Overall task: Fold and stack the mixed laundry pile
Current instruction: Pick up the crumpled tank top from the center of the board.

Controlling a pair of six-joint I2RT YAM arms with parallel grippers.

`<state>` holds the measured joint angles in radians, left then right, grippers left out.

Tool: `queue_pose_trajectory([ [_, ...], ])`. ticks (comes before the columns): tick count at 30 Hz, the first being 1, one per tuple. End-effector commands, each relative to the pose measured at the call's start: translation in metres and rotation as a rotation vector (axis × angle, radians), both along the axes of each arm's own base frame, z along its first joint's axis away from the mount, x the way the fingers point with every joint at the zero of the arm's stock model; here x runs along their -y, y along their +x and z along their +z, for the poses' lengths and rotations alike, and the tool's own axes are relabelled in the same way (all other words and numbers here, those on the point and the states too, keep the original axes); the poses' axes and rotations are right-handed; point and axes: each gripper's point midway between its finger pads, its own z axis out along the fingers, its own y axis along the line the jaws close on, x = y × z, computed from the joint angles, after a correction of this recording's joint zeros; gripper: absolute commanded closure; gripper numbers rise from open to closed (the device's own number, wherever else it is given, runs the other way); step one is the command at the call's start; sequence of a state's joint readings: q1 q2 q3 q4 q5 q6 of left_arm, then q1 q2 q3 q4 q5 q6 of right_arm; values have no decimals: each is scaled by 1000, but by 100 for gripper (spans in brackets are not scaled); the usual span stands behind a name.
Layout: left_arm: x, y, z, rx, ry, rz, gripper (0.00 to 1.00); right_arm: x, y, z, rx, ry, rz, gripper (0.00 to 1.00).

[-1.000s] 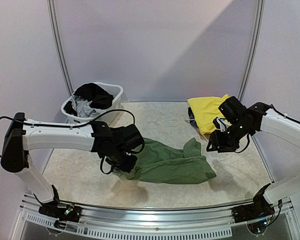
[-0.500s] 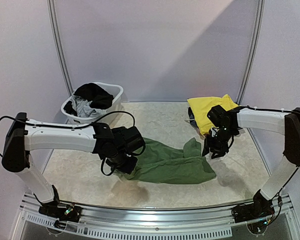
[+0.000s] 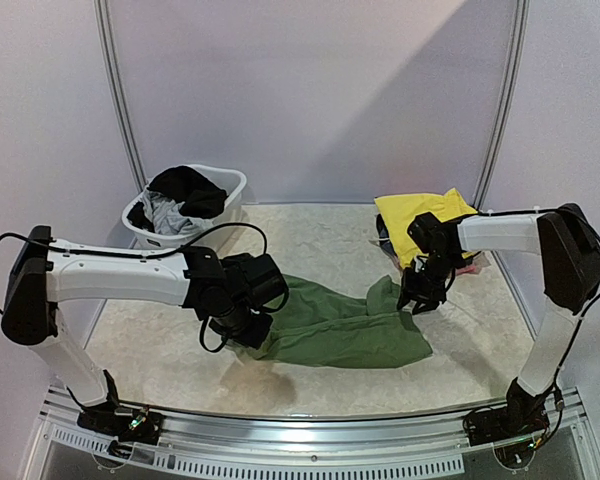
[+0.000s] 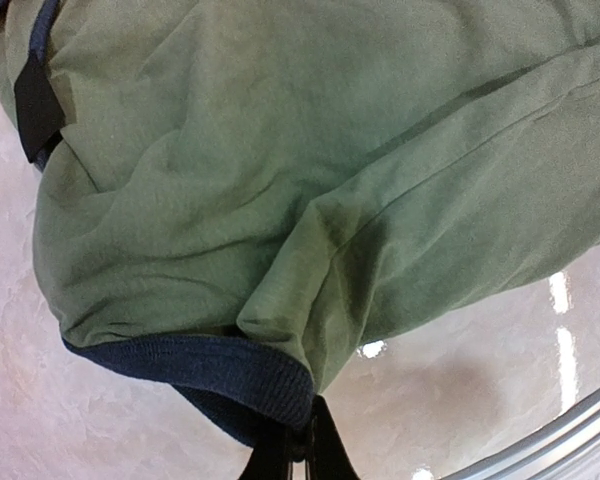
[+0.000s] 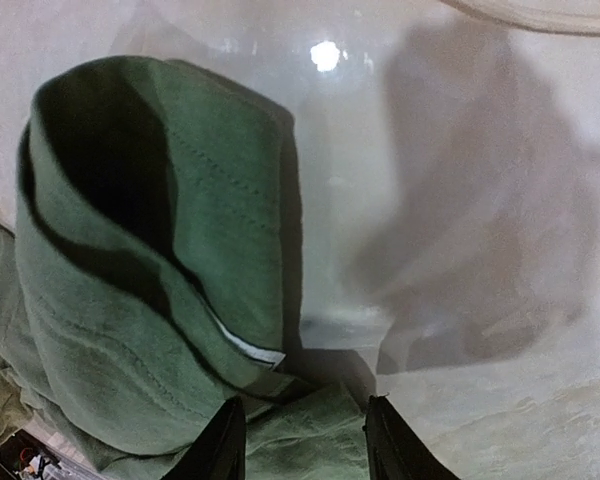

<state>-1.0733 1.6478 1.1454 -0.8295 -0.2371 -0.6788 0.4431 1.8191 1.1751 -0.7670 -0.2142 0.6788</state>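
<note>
Next, my left gripper lifts the navy trim up, then moves it outward and releases it well above the tabletop (image 3: 277,247) beside the white tub, because the shirt lies crumpled.
The olive-green T-shirt (image 3: 345,328) lies crumpled across the middle of the table. My left gripper (image 3: 243,326) is at its left end. In the left wrist view that gripper (image 4: 302,452) is shut on the shirt's navy ribbed trim (image 4: 220,372), and green cloth (image 4: 310,170) fills the view. My right gripper (image 3: 416,299) is at the raised bottom hem on the shirt's right end. Its jaws (image 5: 302,448) stand open, with green fabric (image 5: 310,440) between the fingertips and the folded hem (image 5: 150,250) just beyond. The yellow garment (image 3: 408,222) lies behind the right arm.
A white tub (image 3: 232,188) at the back left holds black and grey pieces (image 3: 180,200). A metal rail (image 3: 300,455) runs along the table's near edge. White curtain walls close in the back and sides.
The right arm has swung left from beside the yellow garment to the shirt's bottom hem, its jaws narrowing. The left gripper has stayed shut on the shirt's trim, hardly moving.
</note>
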Motion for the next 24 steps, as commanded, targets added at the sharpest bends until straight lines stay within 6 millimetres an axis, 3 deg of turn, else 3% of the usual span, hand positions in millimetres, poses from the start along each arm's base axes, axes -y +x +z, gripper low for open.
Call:
queue_pose_trajectory([
  [1,0,-4,4,11,1,-12,100,2,8,-10,2,1,9,60],
  [12,1,-3,1,9,12,-17,100,5,-2,-21,-25,-6,12,74],
  [24,3,-3,0,6,7,-16,100,15,-12,-4,-4,-28,19,68],
])
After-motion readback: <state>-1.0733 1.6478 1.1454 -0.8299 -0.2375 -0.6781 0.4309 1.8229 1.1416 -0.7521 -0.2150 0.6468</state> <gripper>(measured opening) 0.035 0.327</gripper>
